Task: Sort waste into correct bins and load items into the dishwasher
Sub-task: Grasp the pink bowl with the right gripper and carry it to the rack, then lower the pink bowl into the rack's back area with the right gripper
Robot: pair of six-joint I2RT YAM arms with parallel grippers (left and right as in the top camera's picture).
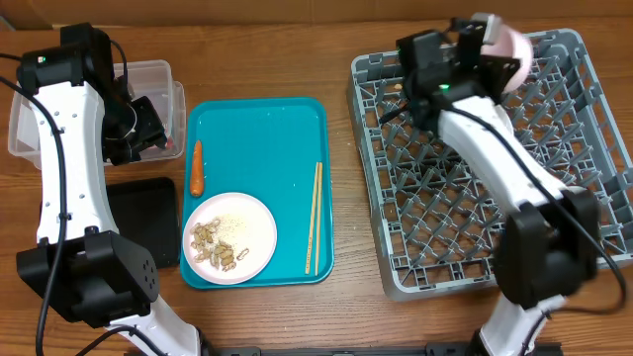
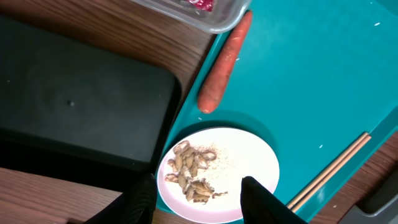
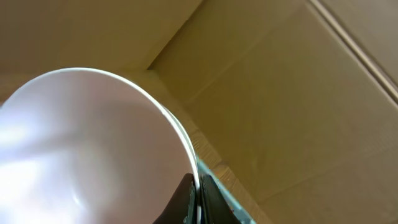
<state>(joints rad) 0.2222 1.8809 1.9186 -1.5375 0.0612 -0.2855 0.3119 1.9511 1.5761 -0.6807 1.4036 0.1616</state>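
Note:
The right gripper moves to the left in the overhead view and down next. It releases the bowl [image 1: 513,46] onto the rack's far wires nearest the tray [image 1: 390,97], because they are bare.
My right gripper [image 1: 492,49] is shut on the rim of a pale-pink bowl [image 1: 513,46] and holds it on edge over the far side of the grey dish rack [image 1: 554,247]. In the right wrist view the bowl [image 3: 87,149] fills the left and the fingers [image 3: 196,196] pinch its rim. My left gripper [image 2: 199,202] is open and empty over the clear tub, and its wrist view shows a white plate [image 2: 249,155] with beige food scraps [image 2: 189,174]. The plate [image 1: 255,222], an orange carrot [image 1: 196,166] and wooden chopsticks [image 1: 314,218] lie on the teal tray [image 1: 267,129]. A red wrapper [image 2: 202,4] lies in the clear tub [image 1: 148,79].
The flat black tray [image 1: 148,222] lies left of the teal tray, below the clear tub; it fills the left of the left wrist view [image 2: 74,106]. The left arm [image 1: 64,158] reaches over the tub. A cardboard wall [image 3: 298,93] stands behind the rack.

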